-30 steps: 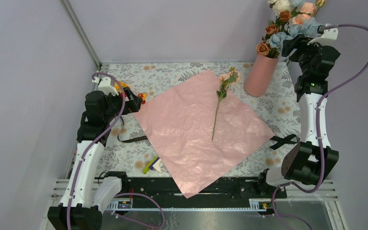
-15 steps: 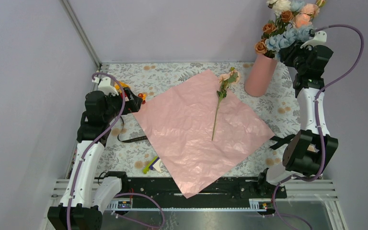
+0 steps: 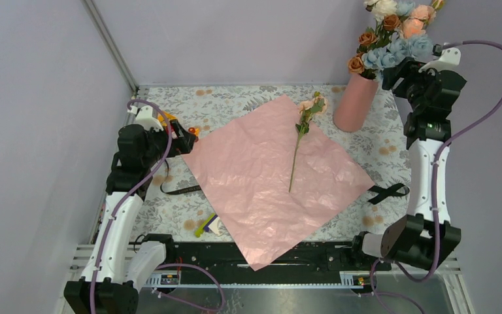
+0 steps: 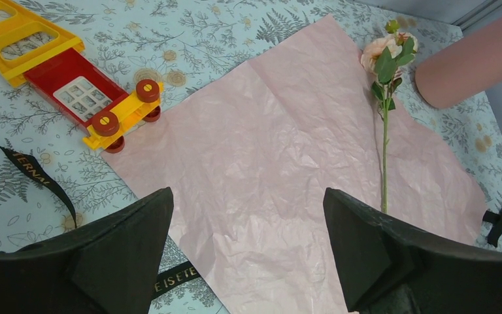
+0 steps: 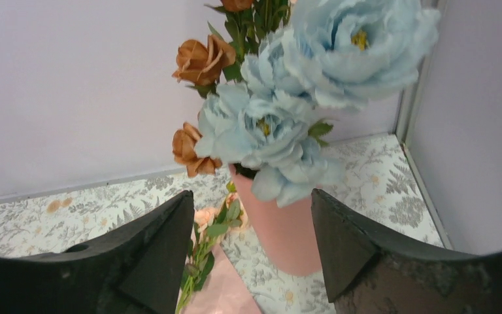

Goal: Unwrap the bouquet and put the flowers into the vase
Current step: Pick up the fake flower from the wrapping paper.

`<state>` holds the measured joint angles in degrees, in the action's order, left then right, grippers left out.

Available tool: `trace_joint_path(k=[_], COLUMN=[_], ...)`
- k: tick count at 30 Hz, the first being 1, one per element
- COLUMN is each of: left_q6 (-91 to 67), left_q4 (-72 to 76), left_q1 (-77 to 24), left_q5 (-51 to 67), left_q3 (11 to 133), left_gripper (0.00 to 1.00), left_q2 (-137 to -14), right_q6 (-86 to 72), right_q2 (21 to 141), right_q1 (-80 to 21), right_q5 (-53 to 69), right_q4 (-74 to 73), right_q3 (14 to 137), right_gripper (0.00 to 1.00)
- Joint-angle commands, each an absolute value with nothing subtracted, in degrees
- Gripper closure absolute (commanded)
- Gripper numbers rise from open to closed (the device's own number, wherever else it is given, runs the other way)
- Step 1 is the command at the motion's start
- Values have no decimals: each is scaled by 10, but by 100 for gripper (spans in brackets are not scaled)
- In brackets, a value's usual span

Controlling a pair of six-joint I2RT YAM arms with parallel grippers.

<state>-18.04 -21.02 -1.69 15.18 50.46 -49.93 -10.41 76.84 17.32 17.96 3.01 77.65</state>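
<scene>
My left gripper crosses the paper next and goes down onto the loose flower's bare stem (image 3: 295,157) (image 4: 385,157), which lies below it and to its right in the top view.
The bouquet's pink paper (image 3: 274,176) lies flat and open on the table. One peach-pink flower (image 3: 299,140) lies loose on it, bloom toward the vase. The salmon vase (image 3: 356,103) stands at the back right and holds several flowers (image 3: 392,36). My right gripper (image 3: 397,69) hangs open, high beside those blooms. In the right wrist view the blue flowers (image 5: 281,124) and the vase (image 5: 284,229) sit beyond the open right gripper (image 5: 251,196), with nothing between its fingers. My left gripper (image 3: 186,140) stays open at the paper's left corner. It (image 4: 248,196) holds nothing above the paper (image 4: 287,150).
A red and yellow toy truck (image 4: 72,91) lies at the back left. Black ribbon pieces lie left (image 3: 180,190) and right (image 3: 387,191) of the paper. A small yellow-green item (image 3: 208,226) sits near the front edge. Walls stand close behind and to the right of the vase.
My right arm swung left against the flowers in the vase, then drew back right a little, its jaws narrowing and widening again. The left arm has not moved.
</scene>
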Motion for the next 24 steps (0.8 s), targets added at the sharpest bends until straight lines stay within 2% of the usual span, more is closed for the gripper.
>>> trace_joint_path(k=[1,7,14,24], left_q6=[-197,-250,-318,-343], left_q4=[-179,-176,-125,-42], left_q1=[-31,-101,-235,-398], left_q5=[150,107,25,8], left_q3=[510,502,460,515], left_gripper=[9,9,9,10], left_q2=[-494,-487,-519,-723], right_q6=[-116,-149,-236,-301], right_q2=[710,650,577,532], right_q1=[175,175,175,173], right_q5=[148,190,231,269], right_q4=[-27,-134,-210,-180], right_q3=[749,734,660,477], right_gripper=[25,23,24,29])
